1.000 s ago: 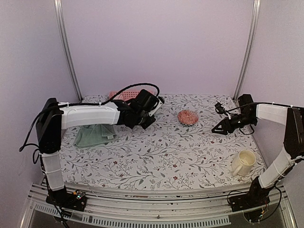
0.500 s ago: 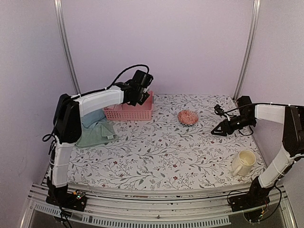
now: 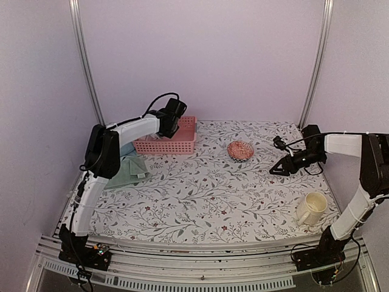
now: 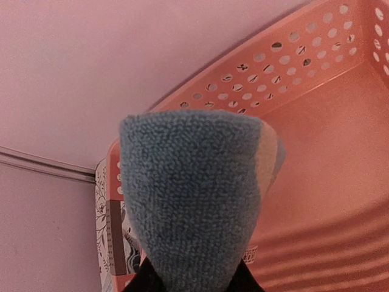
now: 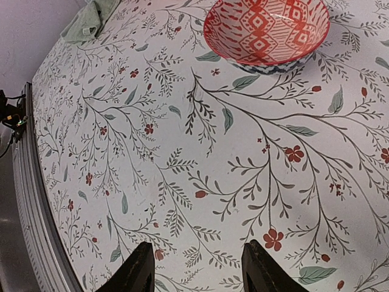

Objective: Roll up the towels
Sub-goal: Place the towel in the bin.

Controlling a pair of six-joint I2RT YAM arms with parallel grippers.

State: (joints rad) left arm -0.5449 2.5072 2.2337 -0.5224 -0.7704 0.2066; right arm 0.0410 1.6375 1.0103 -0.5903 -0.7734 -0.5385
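Note:
The rolled blue towel still hangs above the basket's bottom. My left gripper lowers toward the basket's bottom by the basket's rear side (image 3: 186, 127) next and releases it there.
My left gripper (image 3: 171, 120) is shut on a rolled blue towel (image 4: 191, 201), whose fuzzy end fills the left wrist view. It hangs above the inside of the pink basket (image 4: 322, 176), near the rear left corner of the basket (image 3: 177, 145). A sage green towel (image 3: 124, 173) lies crumpled at the table's left edge, with a light blue towel (image 3: 126, 149) partly under it. The green towel (image 5: 91, 18) also shows far off in the right wrist view. My right gripper (image 3: 281, 170) hovers open over bare tablecloth, and nothing sits between the right gripper (image 5: 197, 271) fingers.
A red patterned bowl (image 3: 240, 149) stands right of the basket, and the bowl (image 5: 267, 30) lies ahead of my right fingers. A cream mug (image 3: 312, 208) stands at the front right. Metal posts and the back wall bound the table.
My left arm swung from over the table's middle-left back and slightly down to the basket, carrying the rolled blue towel. The right arm barely shifted.

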